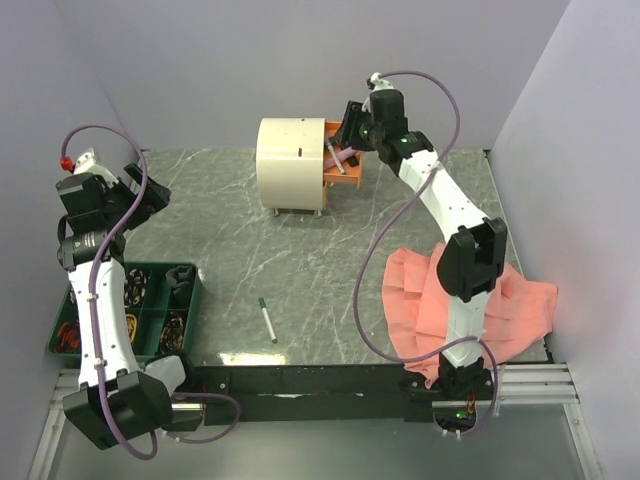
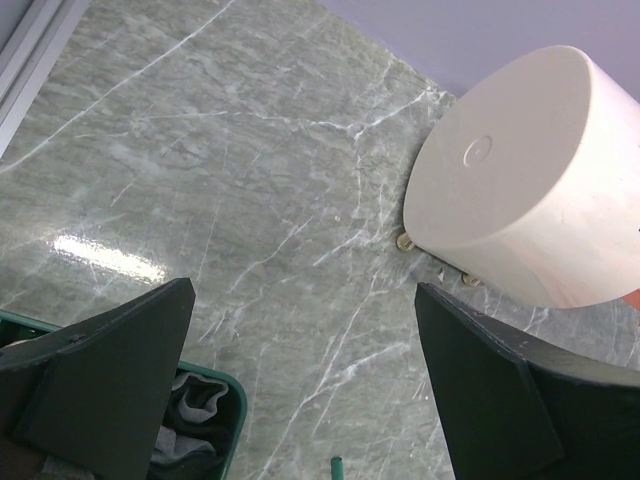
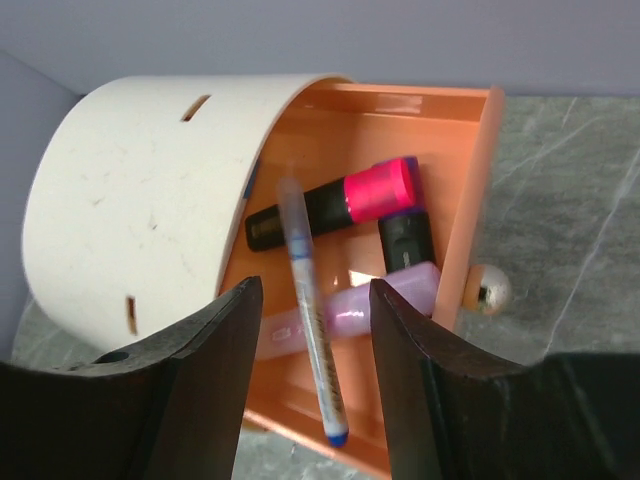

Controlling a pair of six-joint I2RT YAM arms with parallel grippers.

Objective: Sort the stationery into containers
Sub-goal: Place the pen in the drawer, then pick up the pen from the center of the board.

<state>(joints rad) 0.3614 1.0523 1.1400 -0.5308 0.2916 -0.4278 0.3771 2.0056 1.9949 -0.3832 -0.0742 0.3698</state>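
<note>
I should next move my right gripper back past the cabinet (image 1: 290,165) and down onto the green-capped pen's white body (image 1: 270,325). The green-capped white pen is still outside the drawer.
The cream drum cabinet (image 1: 290,165) stands at the back with one orange drawer (image 1: 347,172) pulled out to its right. My right gripper (image 1: 352,130) hangs over that drawer, open. In the right wrist view, a white pen with a blue cap (image 3: 300,240) sits slightly blurred between the jaws of the right gripper (image 3: 315,300), touching neither. Below it in the drawer (image 3: 480,180) lie a black-and-pink marker (image 3: 340,200) and a purple marker (image 3: 405,292). A white pen with a green cap (image 1: 267,320) lies on the table. My left gripper (image 2: 305,380) is open and holds nothing, above the table at the left.
A green compartment tray (image 1: 190,290) with dark items sits at the near left, under my left arm. A salmon-pink cloth (image 1: 520,305) is bunched at the near right around the right arm's base. The drawer has a round metal knob (image 3: 487,290). The cabinet (image 2: 530,180) stands on short feet.
</note>
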